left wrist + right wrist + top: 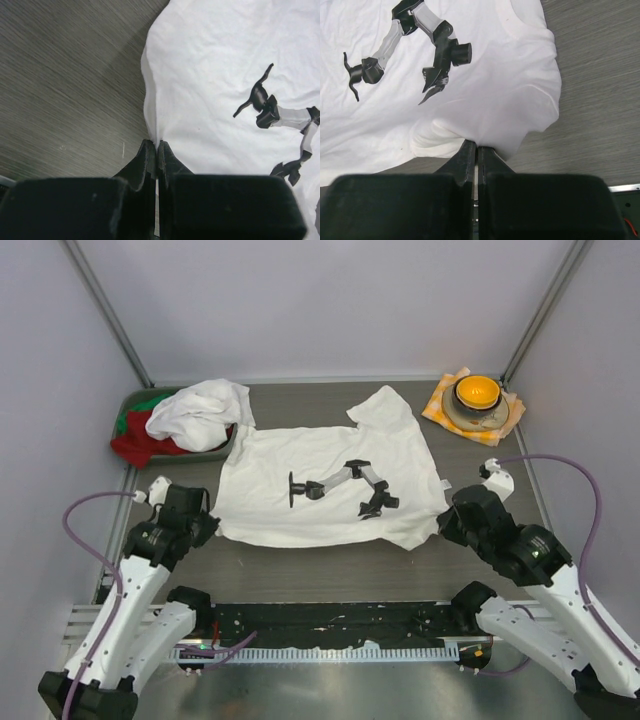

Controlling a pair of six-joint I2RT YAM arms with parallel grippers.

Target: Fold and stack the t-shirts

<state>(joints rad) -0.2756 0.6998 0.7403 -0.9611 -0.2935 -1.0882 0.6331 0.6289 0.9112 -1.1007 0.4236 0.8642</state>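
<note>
The shirt's near edge lies unfolded between both shut grippers, so next my right gripper should move outward and over the shirt toward the print [352,484] [418,44], then open.
A white t-shirt [330,475] with a black and grey robot-arm print lies spread on the table's middle. My left gripper [205,525] is shut on its near left edge; the left wrist view shows the cloth [225,75] pinched between the closed jaws of the gripper [158,146]. My right gripper [447,522] is shut on the shirt's near right corner; the right wrist view shows the shirt [485,75] bunched over the closed gripper [477,148]. A second white t-shirt [198,412] lies crumpled at the back left.
The crumpled shirt rests on red and green garments in a grey tray [135,400]. An orange-and-white checked cloth [436,405] at the back right holds a bowl [477,395] with an orange bowl inside. Grey walls enclose the table.
</note>
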